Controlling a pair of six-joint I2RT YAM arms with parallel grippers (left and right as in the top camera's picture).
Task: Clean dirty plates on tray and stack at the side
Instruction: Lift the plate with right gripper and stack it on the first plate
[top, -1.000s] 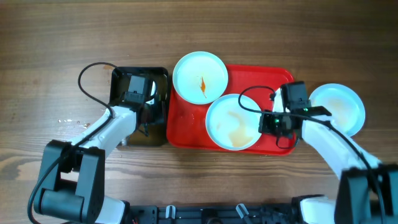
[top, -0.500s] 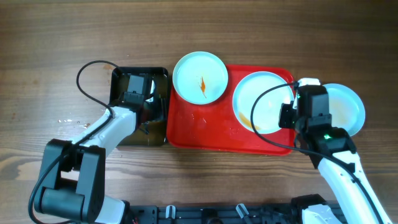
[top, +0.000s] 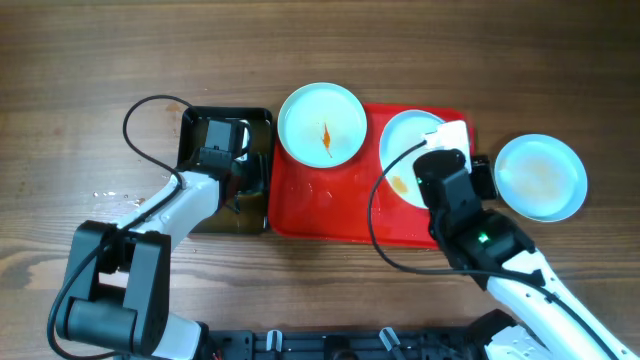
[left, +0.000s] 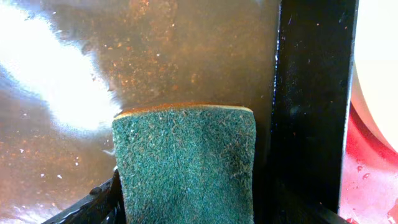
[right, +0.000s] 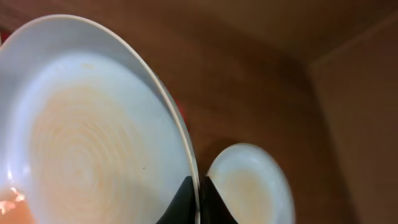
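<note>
The right gripper carries the second plate past the tray's edge next and down onto the first plate (top: 541, 177) (right: 252, 188), beside the tray where the stack belongs.
The red tray (top: 330, 205) lies at the table's middle. A plate with an orange-red streak (top: 322, 123) rests on its back left corner. My right gripper (right: 199, 202) is shut on the rim of a second plate (top: 408, 150), lifted and tilted above the tray's right part; in the right wrist view this held plate (right: 81, 137) shows a pale orange smear. A third plate (top: 541, 177) lies on the table right of the tray and also shows in the right wrist view (right: 249, 186). My left gripper (left: 186, 211) is open around a green sponge (left: 186, 162) in the black basin (top: 225, 170).
The black basin (left: 311, 93) stands against the tray's left side and holds brownish water. A black cable (top: 150, 110) loops on the table behind the left arm. The right arm (top: 480, 240) reaches over the tray's front right corner.
My right gripper has lifted the smeared plate from the tray's front middle, carried it right and back, and tilted it on edge. The left arm has stayed in the basin.
</note>
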